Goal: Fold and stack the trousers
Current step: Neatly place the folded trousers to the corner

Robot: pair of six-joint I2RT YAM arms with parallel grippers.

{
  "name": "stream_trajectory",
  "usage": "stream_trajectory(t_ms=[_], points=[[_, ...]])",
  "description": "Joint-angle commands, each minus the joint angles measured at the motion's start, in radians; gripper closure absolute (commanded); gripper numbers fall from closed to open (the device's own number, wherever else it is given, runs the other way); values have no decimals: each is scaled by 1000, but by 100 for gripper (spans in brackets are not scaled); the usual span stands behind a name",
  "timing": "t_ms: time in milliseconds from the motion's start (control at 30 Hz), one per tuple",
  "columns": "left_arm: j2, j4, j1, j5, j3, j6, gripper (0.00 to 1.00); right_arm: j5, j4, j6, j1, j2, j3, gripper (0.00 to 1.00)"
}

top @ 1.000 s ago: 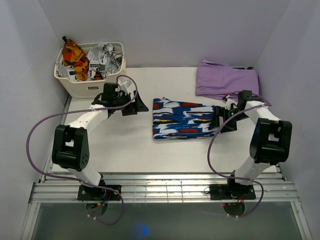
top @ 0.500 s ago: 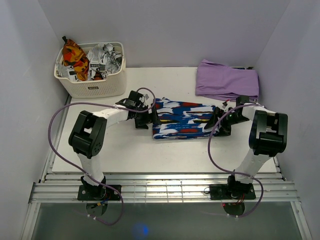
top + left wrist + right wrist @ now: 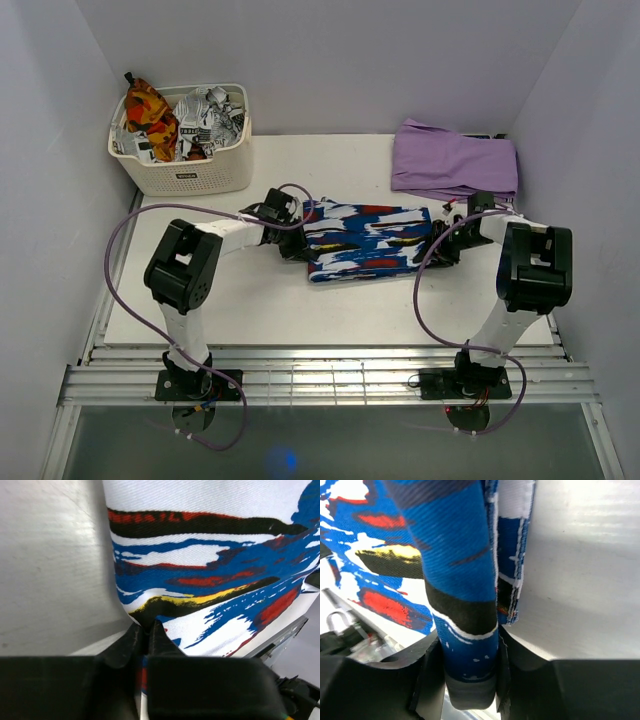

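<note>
Next I need to lift my left gripper outward and lower it to release on the lilac-purple garment, since that lies outward and to its right in the top view.
The trousers [image 3: 368, 240] lie folded into a blue, white, red and black rectangle in the middle of the white table [image 3: 240, 300]. My left gripper [image 3: 299, 243] is at their left end. In the left wrist view the left gripper [image 3: 146, 632] is shut on a thin edge of the trousers [image 3: 200, 565]. My right gripper [image 3: 438, 243] is at their right end. In the right wrist view the right gripper [image 3: 469, 665] is shut on a thick folded roll of the trousers [image 3: 455, 540], which fills the gap between the jaws.
A white basket [image 3: 180, 178] with orange-red and black-and-white clothes stands at the back left. A lilac-purple garment [image 3: 455, 160] lies at the back right. Metal rails [image 3: 320, 380] run along the table's near edge, and walls close in on both sides.
Both grippers have come in from the sides to the trousers' ends and closed on the cloth. The left arm travelled farthest, from near the basket. The trousers have shifted slightly.
</note>
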Motion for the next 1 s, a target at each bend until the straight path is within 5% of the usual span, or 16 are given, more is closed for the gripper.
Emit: stream_trajectory(t_ms=[0, 33, 333, 567, 967], points=[[-41, -60, -68, -55, 34, 13, 99, 94, 63, -37, 7, -64, -7, 83], [-43, -71, -82, -75, 52, 22, 100, 95, 62, -43, 7, -76, -4, 92], [-94, -59, -90, -207, 226, 148, 100, 184, 53, -178, 7, -271, 77, 92], [-28, 128, -137, -243, 430, 317, 100, 278, 151, -218, -31, -397, 163, 92], [406, 635, -174, -240, 917, 426, 100, 365, 422, -183, -185, -153, 461, 92]])
